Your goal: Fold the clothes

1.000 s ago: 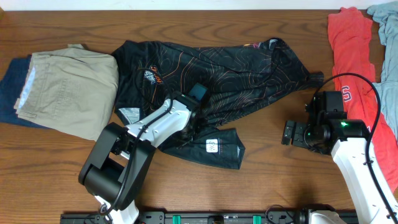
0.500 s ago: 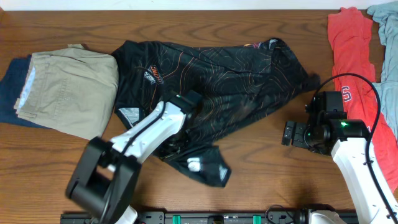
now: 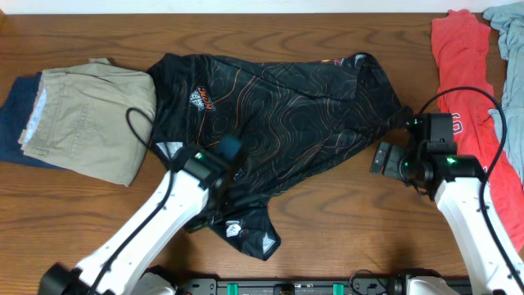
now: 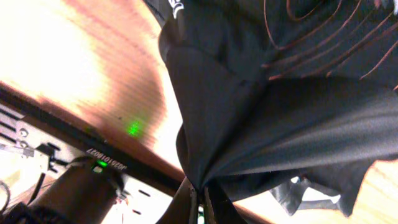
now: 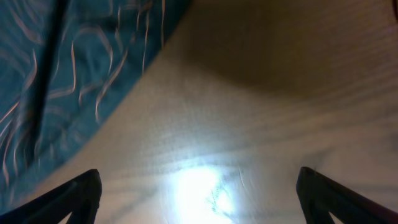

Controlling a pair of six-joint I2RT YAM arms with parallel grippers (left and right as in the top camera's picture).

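Note:
Next my right gripper will lower and shift outward onto the jersey's end by the red T-shirt, which lies just beyond my open fingers.
The black jersey [image 3: 286, 115] with orange contour lines lies spread across the middle of the table, one end trailing to the front [image 3: 250, 238]. My left gripper [image 3: 223, 176] is shut on a fold of the jersey [image 4: 261, 118] and the cloth hangs stretched from its closed fingertips [image 4: 200, 198]. My right gripper [image 3: 385, 157] is open and empty, over bare wood just right of the jersey's right edge [image 5: 74, 68]; its fingertips [image 5: 84, 193] show at the lower corners of the right wrist view.
Folded beige trousers [image 3: 86, 119] on dark blue cloth [image 3: 12, 123] lie at the left. A red T-shirt [image 3: 463, 70] and a grey-blue garment [image 3: 512, 33] lie at the right edge. The table's front edge [image 4: 93, 149] is close below the left gripper.
My left gripper has pulled its fold of jersey toward the front left, dragging the lower end with it. My right gripper has shifted slightly toward the jersey's right edge.

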